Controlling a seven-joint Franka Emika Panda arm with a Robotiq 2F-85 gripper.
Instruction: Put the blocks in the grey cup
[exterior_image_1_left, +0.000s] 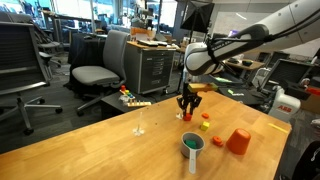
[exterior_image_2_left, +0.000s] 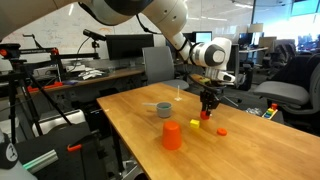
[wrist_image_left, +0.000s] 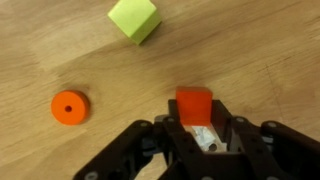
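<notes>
The red block starts low, outside the cup, so next my gripper should go up, carry it over the grey cup's opening (exterior_image_1_left: 192, 141) and lower it to release.
My gripper (wrist_image_left: 196, 130) is shut on a small red block (wrist_image_left: 194, 103), low over the wooden table. It also shows in both exterior views (exterior_image_1_left: 188, 106) (exterior_image_2_left: 208, 104). A yellow-green block (wrist_image_left: 134, 19) lies just beyond it, also seen in both exterior views (exterior_image_1_left: 204, 116) (exterior_image_2_left: 196, 124). A small orange round piece (wrist_image_left: 68, 107) lies beside it on the table (exterior_image_2_left: 221, 131). The grey cup (exterior_image_1_left: 192, 146) with its long handle stands nearer the table's front, with something green inside. It also shows in an exterior view (exterior_image_2_left: 163, 109).
An orange tapered cup (exterior_image_1_left: 238, 141) (exterior_image_2_left: 172, 135) stands on the table near the grey cup. A thin pale stick (exterior_image_1_left: 139, 124) stands apart. A small stack of coloured toys (exterior_image_1_left: 130, 98) sits near the table's edge. Office chairs and desks surround the table.
</notes>
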